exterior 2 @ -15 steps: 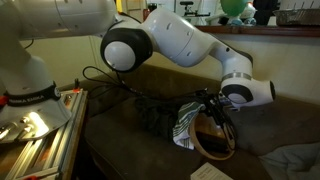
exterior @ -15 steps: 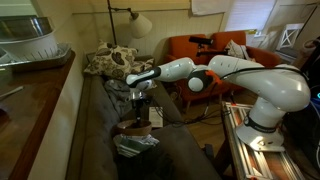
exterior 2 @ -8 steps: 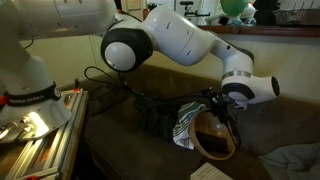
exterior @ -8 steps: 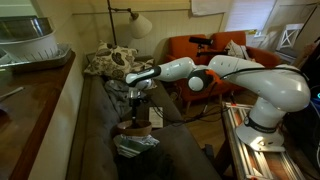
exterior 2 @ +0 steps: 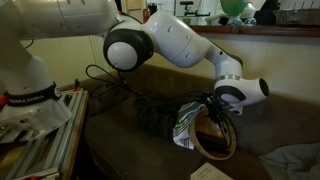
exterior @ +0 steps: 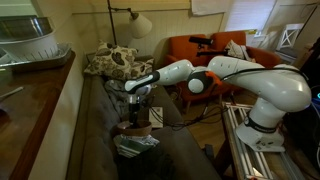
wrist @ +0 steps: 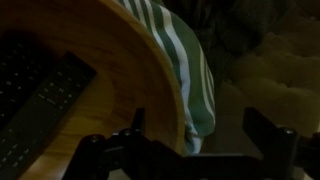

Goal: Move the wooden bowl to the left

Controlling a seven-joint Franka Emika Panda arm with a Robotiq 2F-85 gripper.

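Note:
My gripper stays down at the bowl's rim by the striped cloth (wrist: pixel 182 132) and closes its fingers together next, because they stand open on either side of it.
The wooden bowl (exterior 2: pixel 203 150) lies on the dark couch, brown with a lighter rim, and shows in both exterior views (exterior: pixel 130 128). In the wrist view its tan wood (wrist: pixel 110 70) fills the left half. My gripper (exterior 2: pixel 216 108) hangs right over the bowl's rim, pointing down; it also shows from the far side (exterior: pixel 135 106). In the wrist view the two dark fingers (wrist: pixel 200 135) stand wide apart, with the bowl's rim and a striped cloth between them. The fingers are open and not closed on the rim.
A green-and-white striped cloth (exterior 2: pixel 185 126) lies against the bowl (wrist: pixel 190 60). A dark remote (wrist: pixel 40 100) is inside the bowl. A small white card (exterior 2: pixel 210 172) lies at the couch's front. Black cables (exterior 2: pixel 130 95) trail over the couch. A patterned cushion (exterior: pixel 110 62) and an orange armchair (exterior: pixel 200 50) stand behind.
My gripper has come down a little closer onto the bowl's rim. The bowl and cloth have stayed in place.

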